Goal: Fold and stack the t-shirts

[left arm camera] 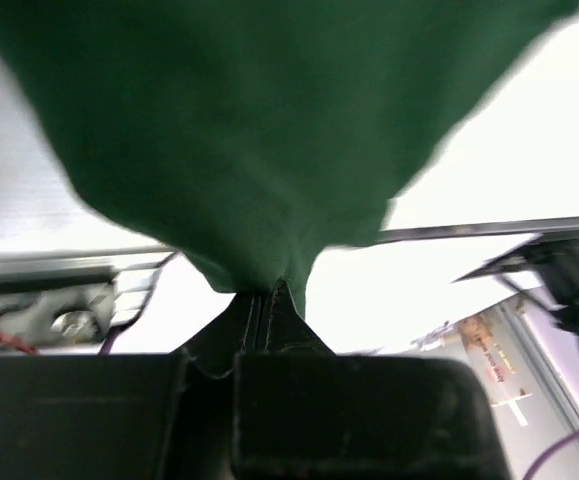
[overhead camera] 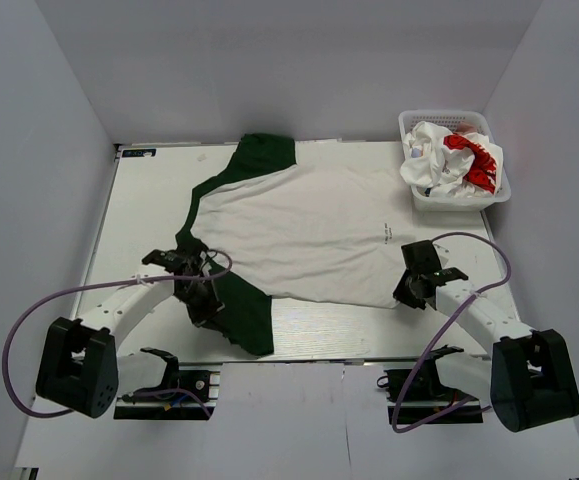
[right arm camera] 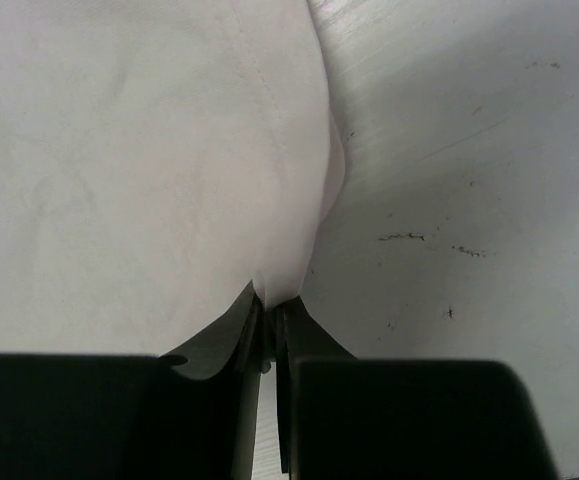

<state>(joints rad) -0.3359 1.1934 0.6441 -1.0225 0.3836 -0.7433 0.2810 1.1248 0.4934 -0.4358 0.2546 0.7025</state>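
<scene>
My right gripper holds the unfolded shirt's white hem corner and will carry it outward over the small black print (overhead camera: pixel 388 232) next, then open.
A large white t-shirt (overhead camera: pixel 314 230) with dark green sleeves and neck lies spread across the table. My left gripper (overhead camera: pixel 207 312) is shut on its near green sleeve (overhead camera: pixel 244 312); the green cloth (left arm camera: pixel 239 140) bunches right at my left gripper's (left arm camera: pixel 267 292) closed tips. My right gripper (overhead camera: pixel 406 293) is shut on the shirt's white hem corner (right arm camera: pixel 279 270) at the near right, the cloth pinched between the tips of my right gripper (right arm camera: pixel 272 305). A second t-shirt (overhead camera: pixel 454 162), white with red print, sits crumpled in the basket.
A white plastic lattice basket (overhead camera: pixel 416 196) stands at the far right corner of the table. Grey walls close in the left, back and right sides. Purple cables loop beside both arms. Bare table (right arm camera: pixel 469 200) shows right of the hem.
</scene>
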